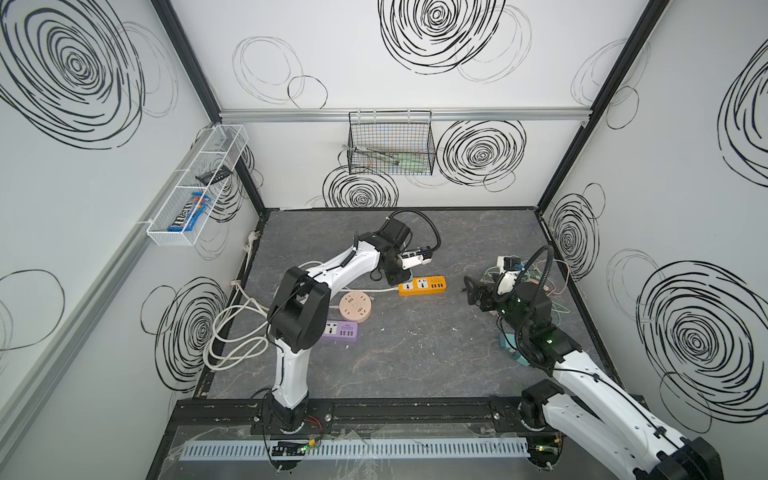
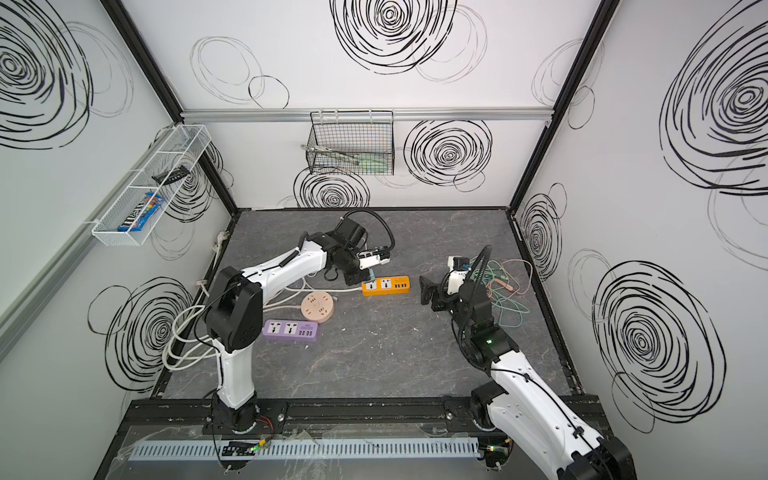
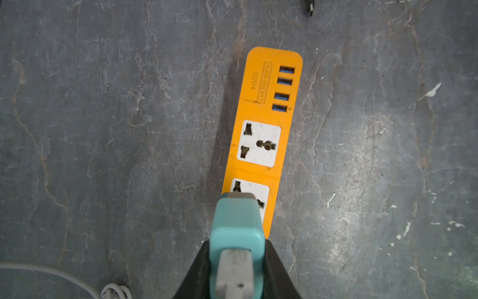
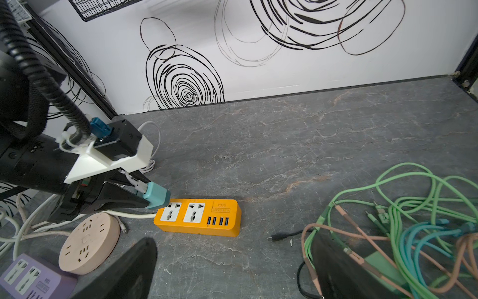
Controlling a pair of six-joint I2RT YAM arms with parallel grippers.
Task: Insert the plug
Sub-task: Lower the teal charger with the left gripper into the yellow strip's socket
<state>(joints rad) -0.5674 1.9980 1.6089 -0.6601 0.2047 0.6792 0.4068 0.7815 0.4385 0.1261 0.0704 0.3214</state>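
My left gripper turns square next, lowers onto the cable-end socket (image 3: pixel 256 189) and then releases. The teal plug (image 3: pixel 236 222) still sits at an angle to the orange power strip.
A teal plug (image 3: pixel 236 222) with a grey cable stub is clamped between the black fingers (image 3: pixel 276 269) of my left gripper (image 3: pixel 236 243), which is shut on it. The plug leans at a slant over the white socket (image 3: pixel 249 196) at the cable end of the orange power strip (image 3: pixel 261 134). Its prongs are hidden. The right wrist view shows the plug (image 4: pixel 156 198) touching the top edge of the strip (image 4: pixel 199 217) beside that socket. In both top views the strip (image 1: pixel 422 285) (image 2: pixel 385 285) lies mid-table. My right gripper (image 4: pixel 232 248) (image 1: pixel 471 291) hovers open and empty to the strip's right.
A round pink power strip (image 1: pixel 356 306) and a purple strip (image 1: pixel 340 331) lie near the left arm, with white cords (image 1: pixel 237 332) coiled at the left wall. Several green, pink and teal cables (image 4: pixel 413 220) tangle by the right gripper. A black connector (image 4: pixel 280 236) lies beside the orange strip.
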